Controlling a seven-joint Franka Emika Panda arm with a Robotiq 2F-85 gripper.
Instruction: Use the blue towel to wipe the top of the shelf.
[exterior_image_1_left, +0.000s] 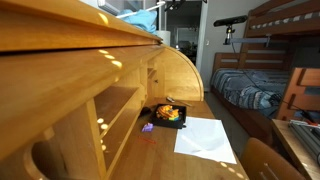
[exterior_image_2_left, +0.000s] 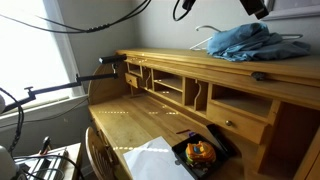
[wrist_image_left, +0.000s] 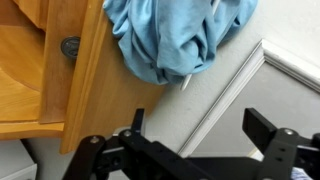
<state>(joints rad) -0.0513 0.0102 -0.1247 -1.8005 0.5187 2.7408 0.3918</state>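
My open gripper comes down next onto the crumpled fold of the blue towel below it on the shelf top, since the towel bunches up there.
The blue towel lies crumpled on the wooden shelf top of the desk, near its far end by the wall. In the wrist view the towel hangs partly over the shelf's edge. My gripper is open and empty, held above and beside the towel, over the pale wall and trim. Only its tip shows at the top of an exterior view. In an exterior view the towel shows as a small blue patch at the far end of the shelf top.
A white sheet of paper and a black tray of colourful items lie on the desk surface below. A small dark round knob is fixed to the front of the shelf, below its top edge. A bunk bed stands behind. Cables hang overhead.
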